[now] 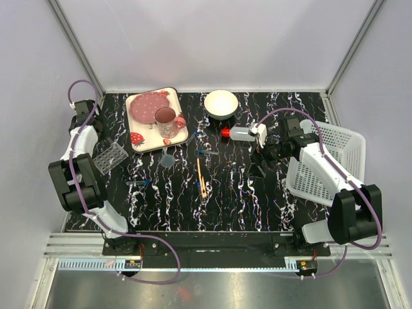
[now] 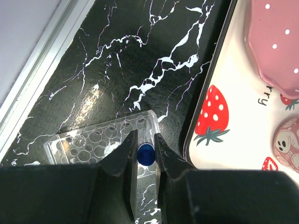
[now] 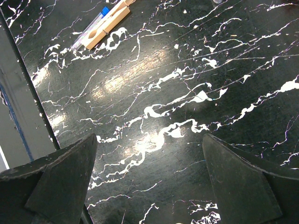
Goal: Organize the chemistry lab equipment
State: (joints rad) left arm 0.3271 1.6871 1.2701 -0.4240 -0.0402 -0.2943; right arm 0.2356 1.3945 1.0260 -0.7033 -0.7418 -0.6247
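Observation:
The left gripper should lower the blue-capped tube and then open, because the tube hangs upright over the holes at the rack's end (image 1: pixel 117 147) (image 2: pixel 142 124) by the tray.
My left gripper (image 2: pixel 145 145) is shut on a thin blue-capped clear tube (image 2: pixel 145 155) and holds it upright over the far corner of the clear grid rack (image 2: pixel 88 140), which lies at the table's left edge (image 1: pixel 109 156). My right gripper (image 3: pixel 149 179) is open and empty above bare table, right of the middle (image 1: pixel 261 162). The red-capped bottle (image 1: pixel 237 134) lies just beyond it. The wooden stick (image 1: pixel 201 175) and a blue-capped tube (image 3: pixel 91 29) lie mid-table. More tubes (image 1: pixel 138 183) lie loose. The tiny clear cup (image 1: pixel 168 159) stands below the tray.
The strawberry-print tray (image 1: pixel 143 138) with a pink mug (image 1: pixel 166 120) sits at the back left, its rim close beside the rack (image 2: pixel 196 126). A white bowl (image 1: pixel 221 103) stands at the back centre. A white mesh basket (image 1: pixel 331 158) sits at the right edge.

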